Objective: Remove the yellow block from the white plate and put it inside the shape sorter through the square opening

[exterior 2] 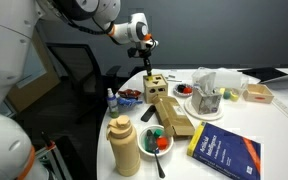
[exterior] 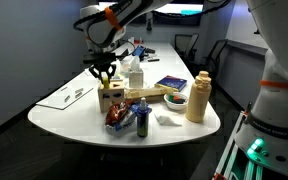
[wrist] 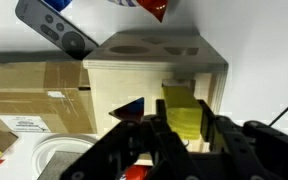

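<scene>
The shape sorter's square opening is just below my gripper, and the yellow block (wrist: 181, 105) stands upright between my fingers, so I will lower my gripper toward the opening and release the block.
My gripper (exterior: 104, 72) (exterior 2: 147, 68) hangs just above the shape sorter (exterior: 111, 98) (exterior 2: 156, 88), a light wooden cube near the table's edge. In the wrist view my gripper (wrist: 184, 128) is shut on the yellow block (wrist: 181, 105), held upright between the black fingers close against the shape sorter (wrist: 134, 75). I cannot tell whether the block is in an opening. The white bowl (exterior: 176, 103) (exterior 2: 156, 146) lies beside the tan bottle (exterior: 197, 97) (exterior 2: 125, 148) and holds red and green pieces.
A taped cardboard box (exterior: 149, 95) (exterior 2: 174, 115) lies beside the sorter. A blue book (exterior: 171, 83) (exterior 2: 224, 152), a white container (exterior: 134, 72), a snack bag (exterior: 119, 118) and a small bottle (exterior: 142, 120) stand around. A remote (wrist: 54, 25) lies nearby.
</scene>
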Tool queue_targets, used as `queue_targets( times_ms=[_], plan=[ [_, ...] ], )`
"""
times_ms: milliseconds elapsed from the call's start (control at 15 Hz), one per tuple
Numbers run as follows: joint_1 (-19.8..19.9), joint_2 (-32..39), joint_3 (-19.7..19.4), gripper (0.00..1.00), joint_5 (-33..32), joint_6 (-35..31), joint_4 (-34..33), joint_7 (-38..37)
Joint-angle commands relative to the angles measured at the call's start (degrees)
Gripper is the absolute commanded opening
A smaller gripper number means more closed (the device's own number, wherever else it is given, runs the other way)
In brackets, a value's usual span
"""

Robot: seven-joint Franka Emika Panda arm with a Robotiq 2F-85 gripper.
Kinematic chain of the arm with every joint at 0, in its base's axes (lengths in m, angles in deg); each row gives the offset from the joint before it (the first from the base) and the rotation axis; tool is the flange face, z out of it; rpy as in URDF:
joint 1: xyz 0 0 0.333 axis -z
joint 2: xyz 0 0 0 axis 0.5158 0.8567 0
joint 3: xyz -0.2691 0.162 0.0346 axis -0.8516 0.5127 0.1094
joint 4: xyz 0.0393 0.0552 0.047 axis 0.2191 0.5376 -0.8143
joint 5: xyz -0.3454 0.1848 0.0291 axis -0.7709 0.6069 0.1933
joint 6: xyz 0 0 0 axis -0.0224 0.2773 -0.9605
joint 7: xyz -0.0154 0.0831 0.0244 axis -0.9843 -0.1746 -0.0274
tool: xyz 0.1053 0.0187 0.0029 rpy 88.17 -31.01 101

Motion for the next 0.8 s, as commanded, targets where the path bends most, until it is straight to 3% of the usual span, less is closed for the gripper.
queue_targets(
  times_ms=[0,400,467,600,733],
  plan=[
    [-0.8,-0.5,-0.5,0.08,0.1,2.3,1.0,-1.2],
    [-0.9,-0.3,-0.4,0.08,0.1,2.6,1.9,-1.7],
    [-1.0,-0.5,-0.4,0.58,0.1,2.4,2.2,-1.9],
    [-1.0,-0.8,-0.4,0.65,0.1,1.8,2.8,-2.2],
    [-0.9,-1.1,-0.4,0.8,0.1,1.5,3.1,-2.7]
  ],
)
